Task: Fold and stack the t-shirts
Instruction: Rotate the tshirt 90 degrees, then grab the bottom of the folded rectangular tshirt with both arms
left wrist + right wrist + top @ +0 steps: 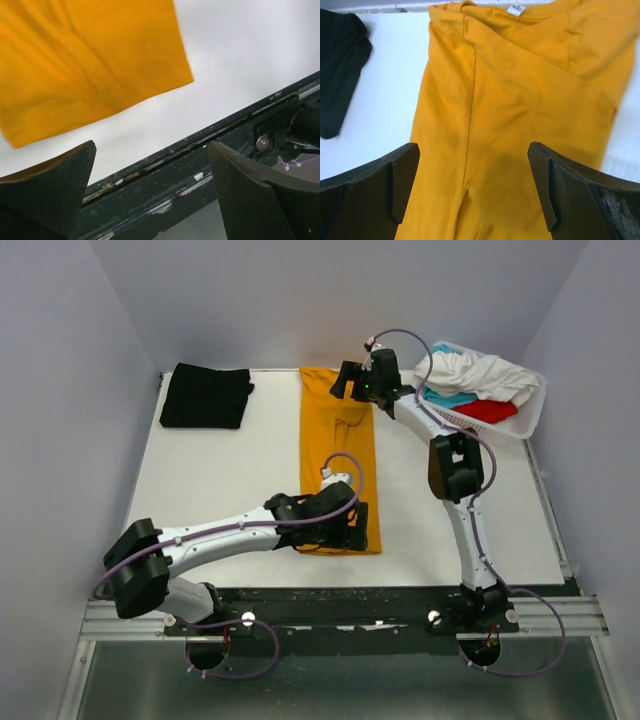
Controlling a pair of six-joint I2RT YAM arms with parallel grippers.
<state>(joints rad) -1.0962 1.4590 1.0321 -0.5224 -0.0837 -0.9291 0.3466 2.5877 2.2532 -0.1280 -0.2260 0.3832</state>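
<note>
The corner is outside the left gripper's fingers, so the left gripper needs to first go down and to the left in the top view to reach the orange t-shirt's hem corner on the black t-shirt's side.
A mustard-orange t-shirt lies folded lengthwise into a long strip down the middle of the table, collar at the far end. My left gripper is open and empty over its near hem; in the left wrist view the hem corner of the orange shirt lies beyond the fingers. My right gripper is open and empty over the collar end; in the right wrist view the orange shirt fills the space below. A folded black t-shirt lies at the back left and also shows in the right wrist view.
A white lattice basket at the back right holds a white shirt, a teal shirt and a red shirt. The table's dark front rail runs just below the left gripper. Grey walls enclose the table.
</note>
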